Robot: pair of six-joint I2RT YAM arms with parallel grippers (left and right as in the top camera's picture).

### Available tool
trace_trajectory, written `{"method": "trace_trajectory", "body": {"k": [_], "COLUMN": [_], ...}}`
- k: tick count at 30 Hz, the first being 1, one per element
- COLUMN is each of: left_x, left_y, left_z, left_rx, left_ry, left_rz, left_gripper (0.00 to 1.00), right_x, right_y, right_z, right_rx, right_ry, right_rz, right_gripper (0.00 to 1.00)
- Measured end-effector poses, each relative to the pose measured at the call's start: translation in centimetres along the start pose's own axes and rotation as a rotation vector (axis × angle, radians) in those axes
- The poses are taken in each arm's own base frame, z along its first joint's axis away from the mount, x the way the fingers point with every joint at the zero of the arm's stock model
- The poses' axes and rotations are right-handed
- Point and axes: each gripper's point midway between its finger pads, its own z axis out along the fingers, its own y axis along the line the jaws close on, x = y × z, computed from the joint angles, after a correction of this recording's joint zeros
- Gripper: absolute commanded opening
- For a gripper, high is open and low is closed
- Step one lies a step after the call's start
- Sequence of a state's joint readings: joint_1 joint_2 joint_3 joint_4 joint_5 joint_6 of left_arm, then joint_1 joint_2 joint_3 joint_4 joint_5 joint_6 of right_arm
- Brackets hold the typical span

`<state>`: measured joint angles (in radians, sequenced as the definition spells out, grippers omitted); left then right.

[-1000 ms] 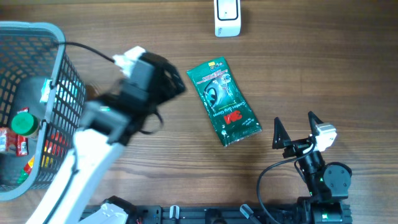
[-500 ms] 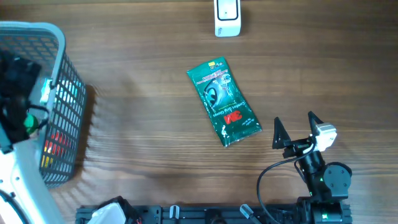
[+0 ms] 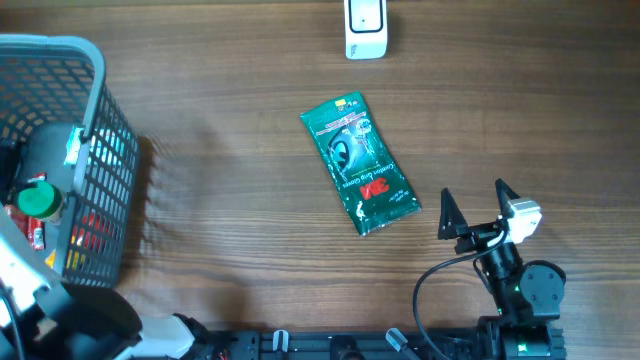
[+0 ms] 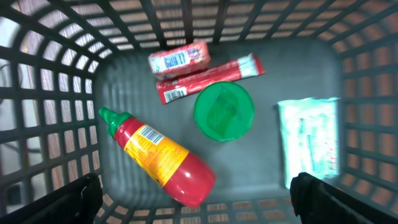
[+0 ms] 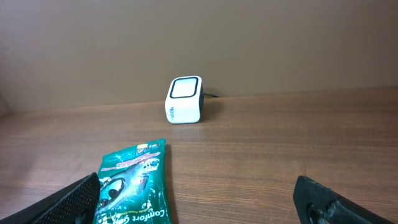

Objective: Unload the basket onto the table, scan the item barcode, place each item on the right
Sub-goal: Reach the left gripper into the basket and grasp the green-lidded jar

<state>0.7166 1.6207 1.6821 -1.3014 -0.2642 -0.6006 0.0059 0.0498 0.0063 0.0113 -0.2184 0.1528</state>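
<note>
I need to lower my left gripper into the grey basket next, with its open fingers on either side of the green lid. The bare basket bottom on both sides of the lid leaves them room.
A green packet lies flat mid-table, also seen at the lower left of the right wrist view. The white scanner stands at the far edge, its window facing my right gripper. My right gripper rests open, right of the packet and empty. My left gripper hangs open over the grey basket, holding nothing. Below it lie a red ketchup bottle with a barcode label, a green lid, two red packets and a white-teal pack.
The basket's mesh walls surround the left gripper's view on all sides. My left arm shows at the overhead view's bottom-left corner. A black cable loops by the right arm's base.
My left arm has swung from beside the packet leftward over the basket and down to the bottom-left corner. The green packet and the right arm have not moved.
</note>
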Motion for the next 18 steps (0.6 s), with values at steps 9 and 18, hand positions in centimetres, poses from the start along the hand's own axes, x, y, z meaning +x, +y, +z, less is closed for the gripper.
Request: {"method": "trace_trajectory", "body": {"k": [9,18], "left_x": [1.9,2.2], "left_y": [-0.8,-1.6], "left_z": [6.5,9.7], "left_rx": [-0.118,-0.132], "left_ry": [0.15,0.169], "left_rz": [0.049,0.054], "left_gripper": [1.0,1.0], "right_x": [0.0,0.0], "right_y": [0.0,0.0], "right_z": [0.0,0.0], "right_rx": [0.0,0.0], "right_ry": [0.0,0.0], "right_rz": [0.0,0.0], "right_gripper": [1.0,1.0]}}
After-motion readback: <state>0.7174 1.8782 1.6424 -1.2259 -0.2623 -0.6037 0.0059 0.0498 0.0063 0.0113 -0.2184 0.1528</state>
